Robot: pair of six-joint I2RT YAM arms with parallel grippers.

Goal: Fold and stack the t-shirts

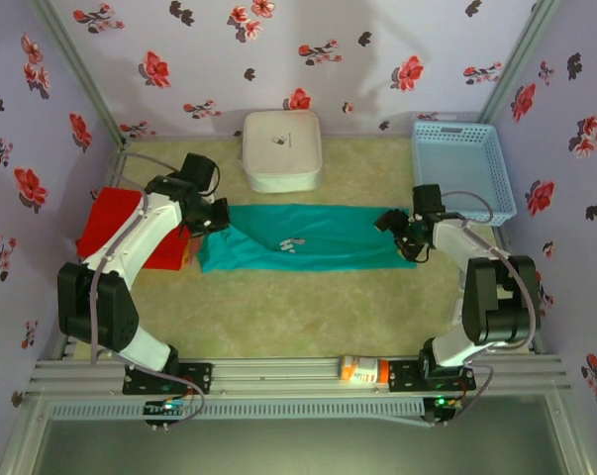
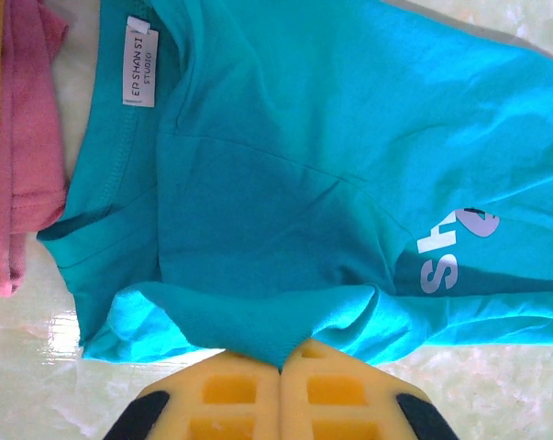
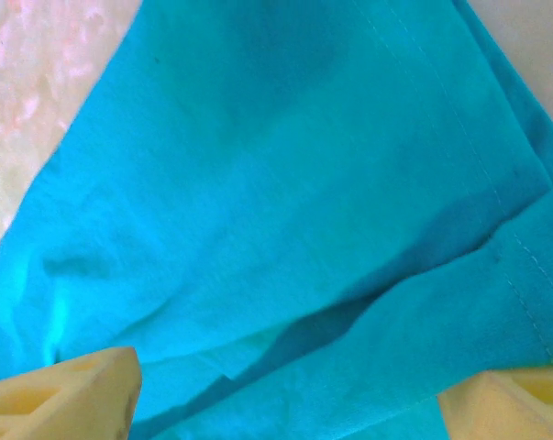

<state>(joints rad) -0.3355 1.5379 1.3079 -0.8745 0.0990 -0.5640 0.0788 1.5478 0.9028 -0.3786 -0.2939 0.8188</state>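
Teal cloth lies flat beyond the pinched fold. The fold goes outward in my left gripper next, over the cloth beside the collar label, and is released there.
The teal t-shirt lies as a long folded band across the middle of the mat, a bit of white print showing. My left gripper is at its left end, shut on a pinched fold of teal cloth near the collar label. A stack of folded clothes, red on top, lies at the far left, just beyond that gripper, and its edge shows in the left wrist view. My right gripper hangs open over the teal shirt's right end; its fingers stand wide apart with hemmed cloth spread flat beneath them.
A white square box stands at the back centre, just behind the teal shirt. A light-blue mesh basket sits at the back right. An orange-and-white bottle lies on the front rail. Flowered walls close in left, back and right.
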